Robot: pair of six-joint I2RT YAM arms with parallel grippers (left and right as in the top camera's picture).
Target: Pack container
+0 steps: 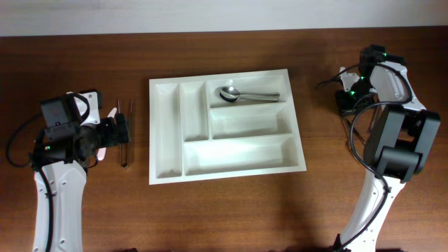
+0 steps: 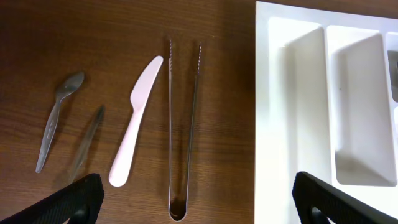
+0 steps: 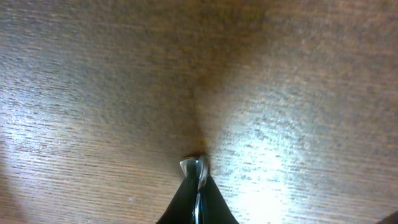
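Observation:
The container's middle section is empty, so my right gripper lifts over the container next. It then lowers into that middle section, beside the metal spoon's section.
The container (image 1: 166, 133), a white cutlery tray, lies mid-table; a metal spoon (image 1: 245, 94) rests in its top long compartment. My left gripper (image 1: 123, 131) hovers open left of the tray. In the left wrist view the left gripper (image 2: 199, 208) straddles the looped end of metal tongs (image 2: 185, 124), and its black fingers (image 2: 78, 200) touch nothing. The tray's left compartments (image 2: 354, 106) show at the right. My right gripper (image 1: 347, 102) is down at the table right of the tray. In its wrist view the right gripper (image 3: 198, 171) is shut on a thin shiny metal utensil whose end pokes out.
Left of the tongs lie a pale pink plastic knife (image 2: 135, 121), a clear plastic spoon (image 2: 56, 118) and another clear utensil (image 2: 87, 143). A thin dark utensil (image 1: 343, 71) lies by the right arm. Cables trail near the right arm's base (image 1: 353, 133).

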